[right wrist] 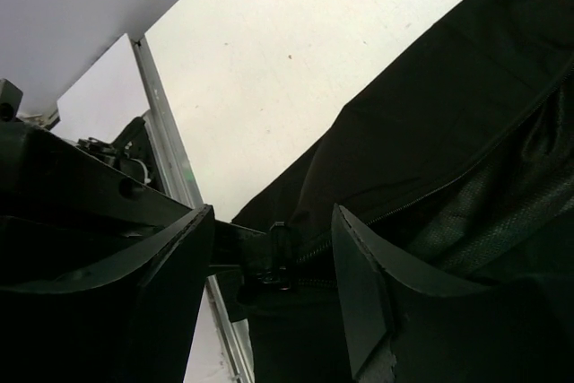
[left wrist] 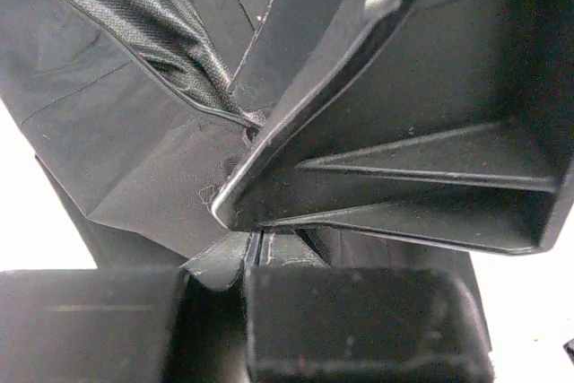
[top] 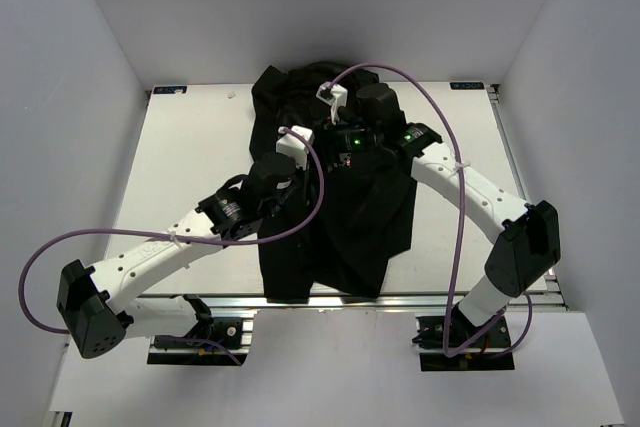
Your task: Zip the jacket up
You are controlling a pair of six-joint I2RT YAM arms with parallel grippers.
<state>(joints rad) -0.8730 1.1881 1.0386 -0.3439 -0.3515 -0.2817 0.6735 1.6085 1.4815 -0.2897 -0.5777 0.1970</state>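
Observation:
I need to close my right gripper on the zipper slider next, pull it outward to the collar at the far end of the jacket, and release it there.
The black jacket (top: 335,237) lies lengthwise on the white table (top: 180,147), with both arms meeting over its upper middle. In the left wrist view my left gripper (left wrist: 247,262) is shut on an edge of the jacket's fabric (left wrist: 134,132) beside the zipper line. A black ribbed part of the other gripper (left wrist: 421,132) fills the upper right. In the right wrist view my right gripper (right wrist: 273,280) stands open, and the zipper slider (right wrist: 280,253) sits between its fingers (right wrist: 175,293) without being touched. The mesh lining (right wrist: 484,213) shows where the front is parted.
The table's metal edge rail (right wrist: 170,150) runs just left of the slider, with bare table top (right wrist: 296,60) beyond it. Purple cables (top: 445,137) loop over both arms. Grey walls enclose the table on three sides.

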